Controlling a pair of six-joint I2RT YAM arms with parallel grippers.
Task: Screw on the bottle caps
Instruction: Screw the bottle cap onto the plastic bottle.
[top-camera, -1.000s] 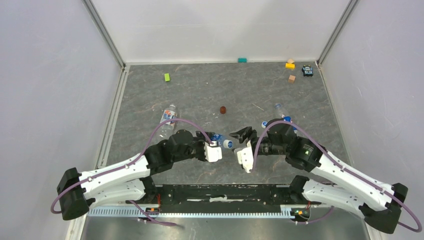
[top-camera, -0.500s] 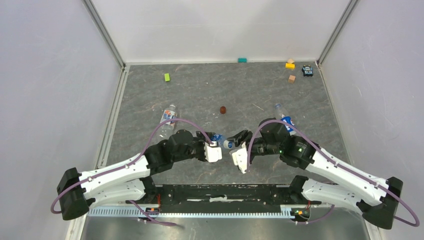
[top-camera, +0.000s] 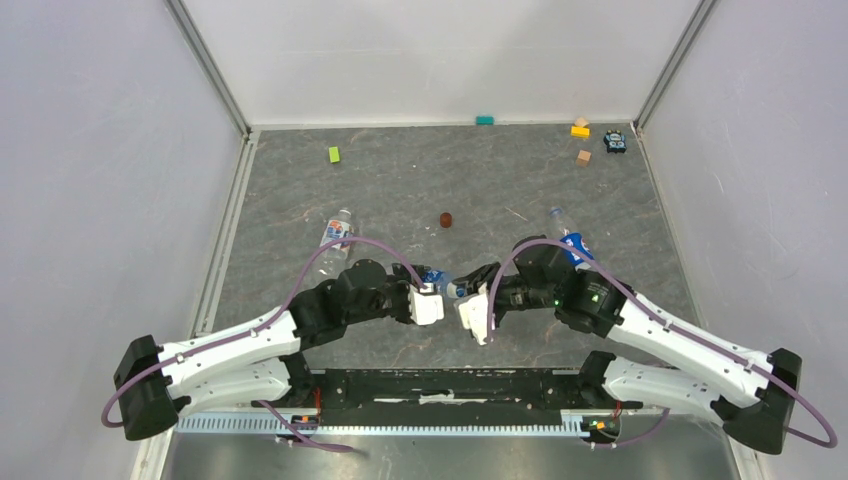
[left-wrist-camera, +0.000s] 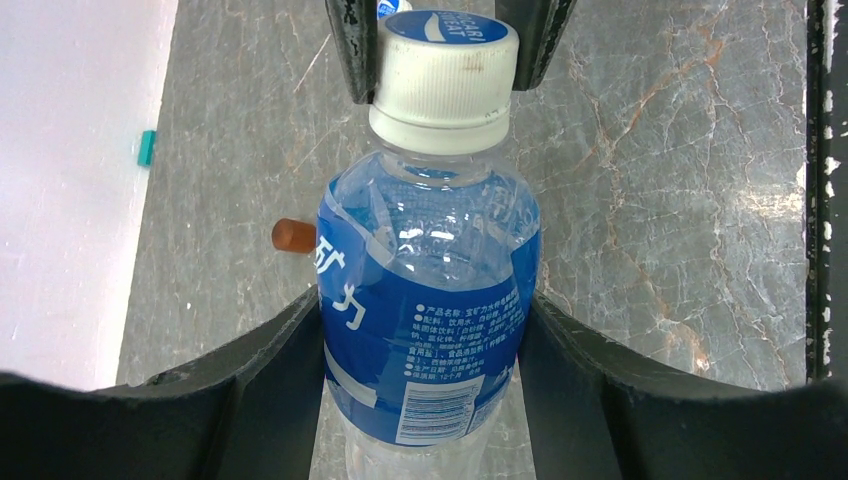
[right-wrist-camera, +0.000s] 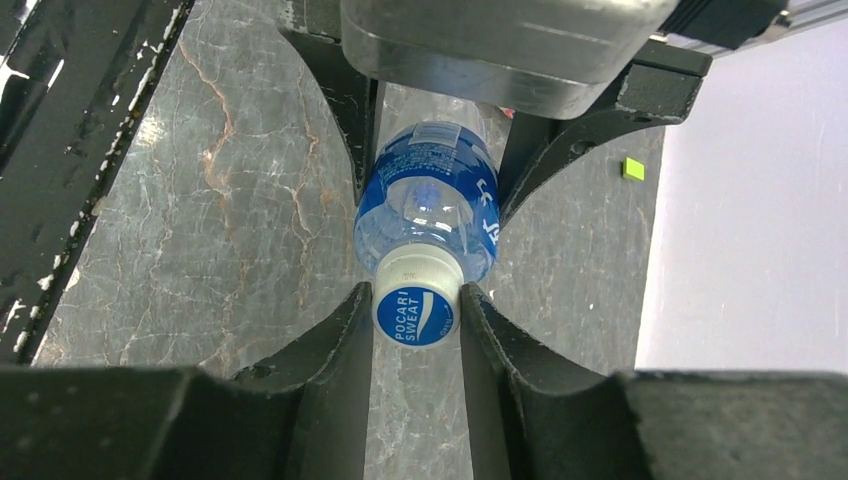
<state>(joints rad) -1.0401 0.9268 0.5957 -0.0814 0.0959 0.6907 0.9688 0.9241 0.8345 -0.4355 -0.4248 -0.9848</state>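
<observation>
The bare tabletop near the green block is clear, so my left gripper should next move outward, turn the bottle upright and lower it there to let go.
My left gripper (top-camera: 432, 288) is shut on a clear bottle (left-wrist-camera: 428, 330) with a blue-and-white label and holds it lying level well above the table. Its whitish cap with a blue top (left-wrist-camera: 443, 80) sits on the neck. My right gripper (top-camera: 470, 293) faces it and is shut on that cap (right-wrist-camera: 416, 308), with a finger pressed on each side. A second bottle (top-camera: 337, 232) lies to the left. A third bottle (top-camera: 568, 238) lies to the right, partly hidden behind my right arm. The other caps are not clearly in view.
A dark red-brown short cylinder (top-camera: 446, 220) lies just beyond the grippers. A green block (top-camera: 334, 154), a teal block (top-camera: 484, 120), yellow (top-camera: 580, 130) and tan (top-camera: 584, 157) blocks and a dark toy (top-camera: 614, 141) sit near the back wall.
My right gripper has moved left to the held bottle and gone from open to shut on its cap. The left arm has not moved.
</observation>
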